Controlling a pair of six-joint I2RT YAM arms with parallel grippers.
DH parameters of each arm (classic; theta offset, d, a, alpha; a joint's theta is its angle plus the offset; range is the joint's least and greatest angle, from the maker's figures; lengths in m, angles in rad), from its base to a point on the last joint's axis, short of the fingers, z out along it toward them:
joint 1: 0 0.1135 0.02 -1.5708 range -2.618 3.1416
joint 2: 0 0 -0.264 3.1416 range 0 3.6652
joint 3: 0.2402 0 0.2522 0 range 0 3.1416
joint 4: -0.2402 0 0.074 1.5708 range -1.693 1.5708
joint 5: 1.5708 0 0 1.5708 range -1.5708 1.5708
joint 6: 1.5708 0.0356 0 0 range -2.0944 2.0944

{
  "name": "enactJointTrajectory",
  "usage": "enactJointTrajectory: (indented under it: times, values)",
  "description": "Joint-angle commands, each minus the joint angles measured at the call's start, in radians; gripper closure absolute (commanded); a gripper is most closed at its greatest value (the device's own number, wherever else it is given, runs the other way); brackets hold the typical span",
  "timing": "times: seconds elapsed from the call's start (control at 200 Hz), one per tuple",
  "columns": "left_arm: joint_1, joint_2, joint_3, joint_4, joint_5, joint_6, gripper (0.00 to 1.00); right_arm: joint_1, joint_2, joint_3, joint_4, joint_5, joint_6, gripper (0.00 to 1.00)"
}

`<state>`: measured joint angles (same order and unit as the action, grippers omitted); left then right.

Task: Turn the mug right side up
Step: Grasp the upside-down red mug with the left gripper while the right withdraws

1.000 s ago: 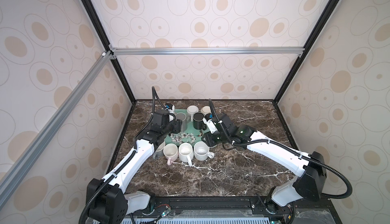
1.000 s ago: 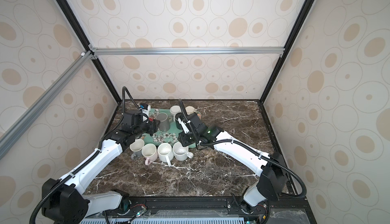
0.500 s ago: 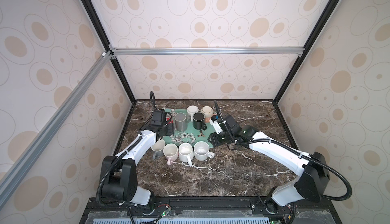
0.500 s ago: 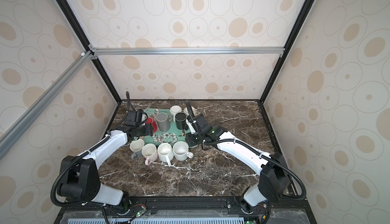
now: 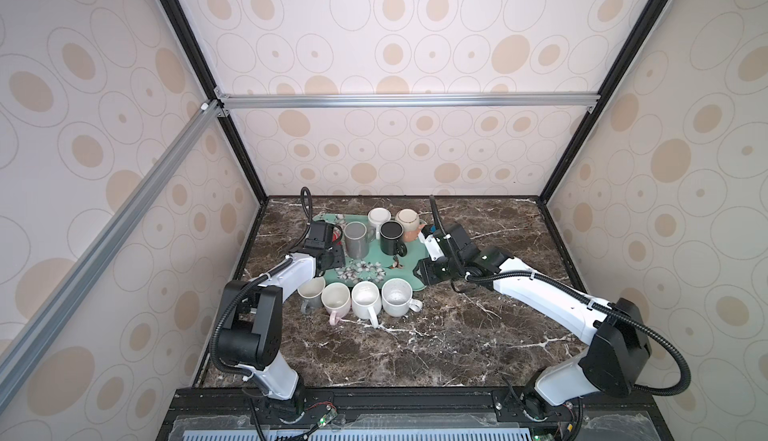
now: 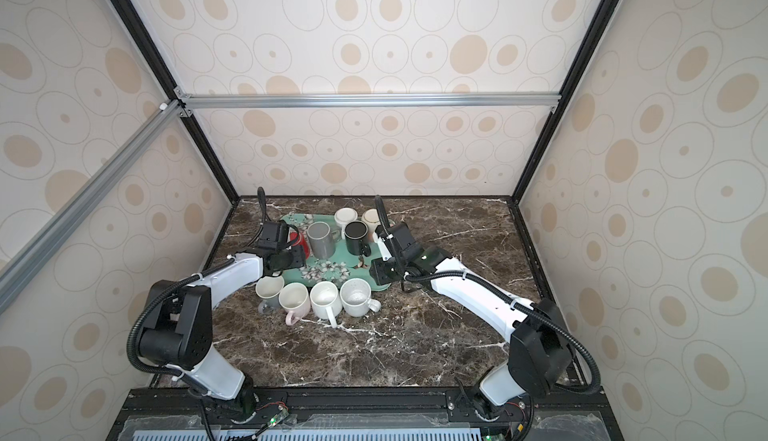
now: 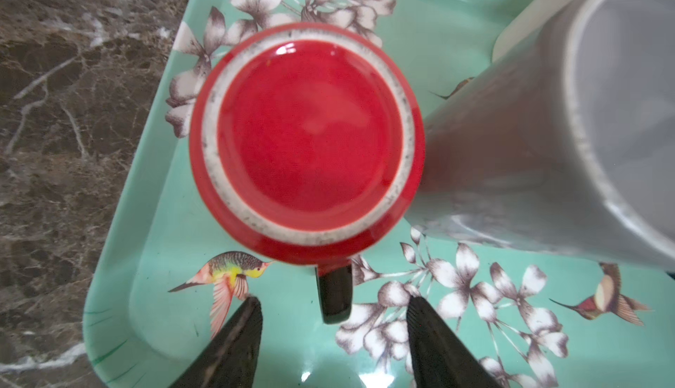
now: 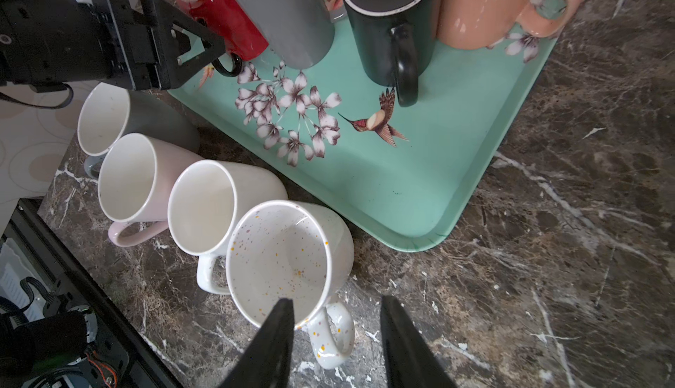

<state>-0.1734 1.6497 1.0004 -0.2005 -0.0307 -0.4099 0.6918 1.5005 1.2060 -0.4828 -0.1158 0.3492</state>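
Note:
The left gripper moves down onto the mug's black handle (image 7: 335, 295) next and closes, since the handle already lies between the two open fingers.
A red mug (image 7: 308, 137) with a black handle stands upside down at the left end of the green tray (image 7: 157, 258), its ringed base facing up. It also shows in both top views (image 5: 336, 235) (image 6: 301, 241). My left gripper (image 7: 334, 304) hangs open just above it, and the mug's handle lies between the two fingers without touching them. My right gripper (image 8: 338, 302) is open and empty above a speckled white mug (image 8: 285, 258), by the tray's front right corner.
A grey mug (image 5: 356, 240) stands close beside the red one. Further along the tray (image 5: 374, 260) are a black mug (image 5: 390, 237), a white mug (image 5: 379, 218) and a peach mug (image 5: 408, 221). Several upright mugs line the marble in front of it.
My left arm has folded back and its gripper has shifted left, settling over the red mug. My right gripper has drawn a little right, toward the tray's corner.

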Motion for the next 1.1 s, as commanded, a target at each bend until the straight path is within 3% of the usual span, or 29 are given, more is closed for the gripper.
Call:
enactJointTrajectory:
  times: [0.0,0.49,1.095]
  values:
    - [0.011,0.019,0.005,0.049,-0.042,-0.032,0.37,-0.018,0.002,-0.022,0.010,-0.019,-0.014,0.57]
    - [0.010,0.087,-0.039,0.189,-0.124,-0.035,0.45,-0.046,0.032,-0.021,0.016,-0.045,-0.022,0.57]
    - [0.011,-0.063,-0.123,0.224,-0.133,0.051,0.96,-0.048,0.018,-0.036,0.029,-0.070,0.004,0.57]
